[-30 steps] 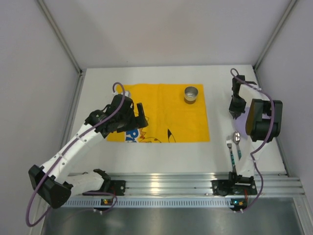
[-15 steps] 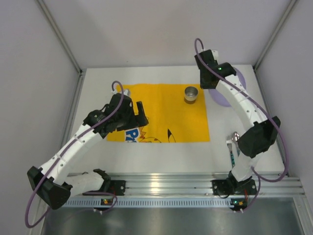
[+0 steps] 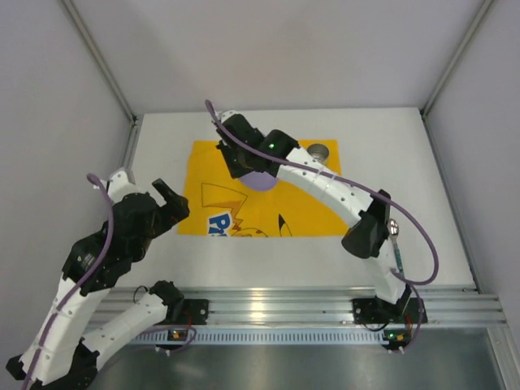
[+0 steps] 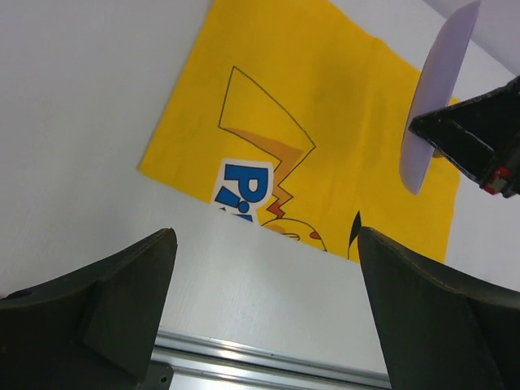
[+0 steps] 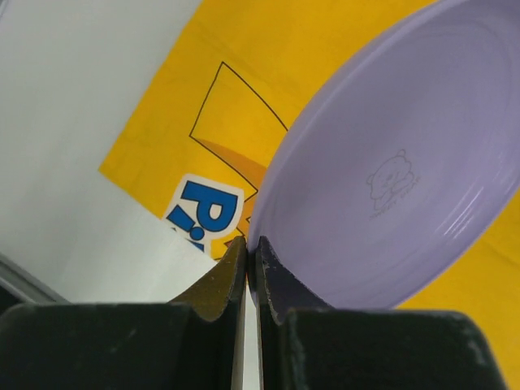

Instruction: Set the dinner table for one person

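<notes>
The lilac plate [image 3: 260, 181] still hangs tilted, so next my right gripper comes down toward the mat's middle below it, then will release its rim to let it drop flat.
The dinner table [image 3: 382, 138] is a wide white top with a yellow printed mat [image 3: 305, 199] lying on it. My right gripper [image 3: 246, 165] reaches across the mat and is shut on the rim of a lilac plate [image 3: 260, 181], holding it tilted above the mat's left-centre. In the right wrist view the plate [image 5: 390, 187] fills the upper right, its edge pinched at my right gripper [image 5: 253, 258]. My left gripper [image 3: 169, 197] hangs open off the mat's left edge with nothing in it. The left wrist view shows that gripper [image 4: 266, 244] over bare table, with the plate [image 4: 435, 97] edge-on.
A small metal cup [image 3: 318, 151] stands at the mat's far right corner. A fork and spoon [image 3: 396, 237] lie on the table to the right, partly behind the right arm. An aluminium rail [image 3: 276, 305] runs along the near edge; walls close in on both sides.
The right arm swung from the far right across to the left part of the mat, carrying the plate. The left arm pulled back off the mat toward the near left.
</notes>
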